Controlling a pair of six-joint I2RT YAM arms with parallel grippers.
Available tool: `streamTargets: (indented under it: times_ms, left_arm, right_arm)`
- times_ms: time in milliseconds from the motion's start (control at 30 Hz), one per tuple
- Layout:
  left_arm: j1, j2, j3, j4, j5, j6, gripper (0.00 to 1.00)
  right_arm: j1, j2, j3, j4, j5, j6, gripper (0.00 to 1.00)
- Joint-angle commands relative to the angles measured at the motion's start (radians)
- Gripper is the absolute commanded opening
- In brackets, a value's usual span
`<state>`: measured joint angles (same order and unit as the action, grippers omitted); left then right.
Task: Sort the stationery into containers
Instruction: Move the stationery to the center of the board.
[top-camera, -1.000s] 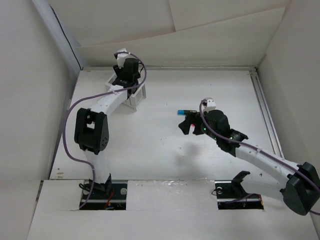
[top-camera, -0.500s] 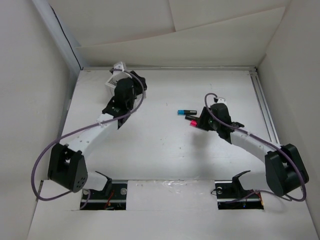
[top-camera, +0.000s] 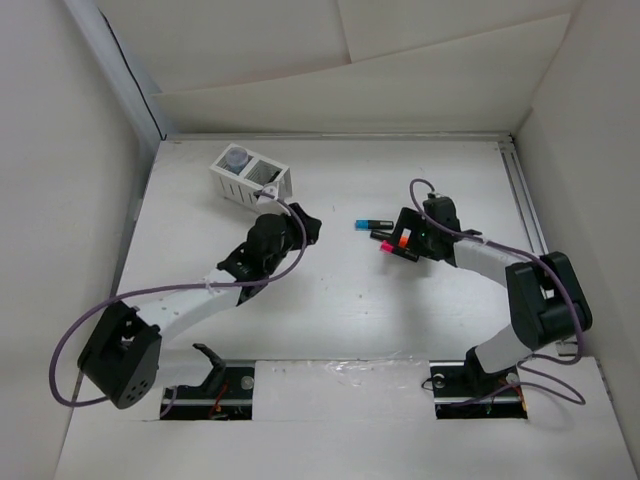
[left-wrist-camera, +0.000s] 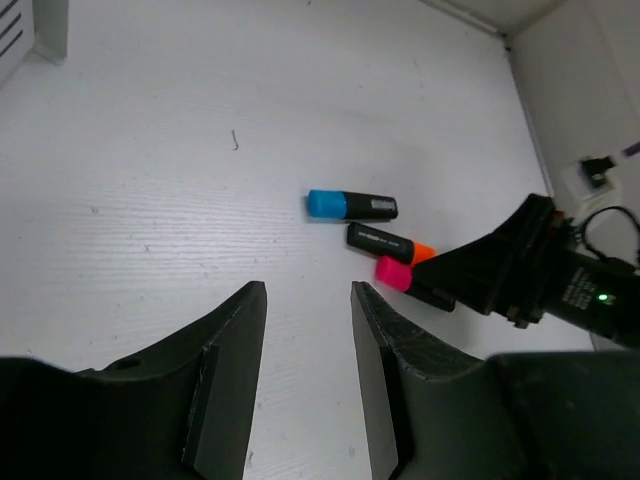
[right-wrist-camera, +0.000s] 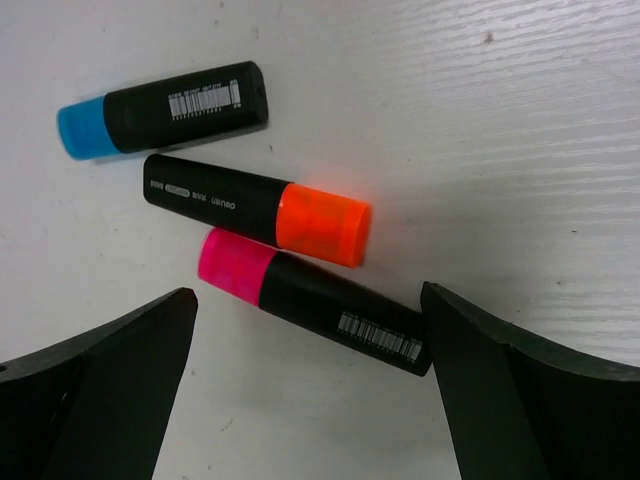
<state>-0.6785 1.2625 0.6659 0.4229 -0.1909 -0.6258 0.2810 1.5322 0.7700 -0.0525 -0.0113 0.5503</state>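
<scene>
I should next lower my right gripper and close its open fingers around the barcode end of the pink-capped marker (top-camera: 409, 256) (right-wrist-camera: 385, 338), because that end is clear of the orange-capped marker.
Three short black markers lie side by side at mid-table: one blue-capped (right-wrist-camera: 160, 110), one orange-capped (right-wrist-camera: 255, 208), one pink-capped (right-wrist-camera: 310, 300). They also show in the top view as blue (top-camera: 372, 223) and pink (top-camera: 384, 247). My right gripper (right-wrist-camera: 308, 295) is open and low over them, with a finger on each side of the pink-capped marker, not closed on it. My left gripper (left-wrist-camera: 308, 290) is open and empty, left of the markers and pointing at them. The white mesh organiser (top-camera: 270, 190) stands at the back left with a grey-blue roll (top-camera: 236, 157) in its left compartment.
White walls close in the table on the left, back and right. A rail (top-camera: 530, 230) runs along the right edge. The right gripper's black body (left-wrist-camera: 500, 275) shows just beyond the markers in the left wrist view.
My left arm has pulled back from the organiser and swung down towards mid-table, uncovering the box. My right gripper has moved to the markers and now straddles the pink-capped one.
</scene>
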Motion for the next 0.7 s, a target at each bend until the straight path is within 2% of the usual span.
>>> streamTargets:
  times_ms: [0,267,367,467,567,667]
  left_arm:
    - [0.004,-0.106,-0.003,0.077,0.007,0.006,0.36]
    - [0.004,-0.169,-0.045,0.068,0.016,0.015,0.36]
    - [0.004,-0.169,-0.054,0.068,0.016,0.015,0.36]
    - [0.004,-0.178,-0.063,0.068,0.025,0.006,0.36]
    - [0.004,-0.187,-0.072,0.068,0.025,0.006,0.36]
    - [0.004,-0.207,-0.081,0.057,0.025,-0.003,0.36]
  right_arm:
    - [-0.002,0.019,0.055,0.016,-0.078,-0.015,1.0]
    - [0.01,0.051,0.017,0.034,-0.136,-0.015,1.0]
    - [0.07,0.028,-0.023,0.043,-0.136,-0.006,1.0]
    - [0.125,0.005,-0.047,0.043,-0.11,0.007,0.97]
    - [0.177,-0.004,-0.067,0.043,-0.084,0.017,0.89]
    - [0.222,-0.014,-0.077,0.043,-0.037,0.037,0.88]
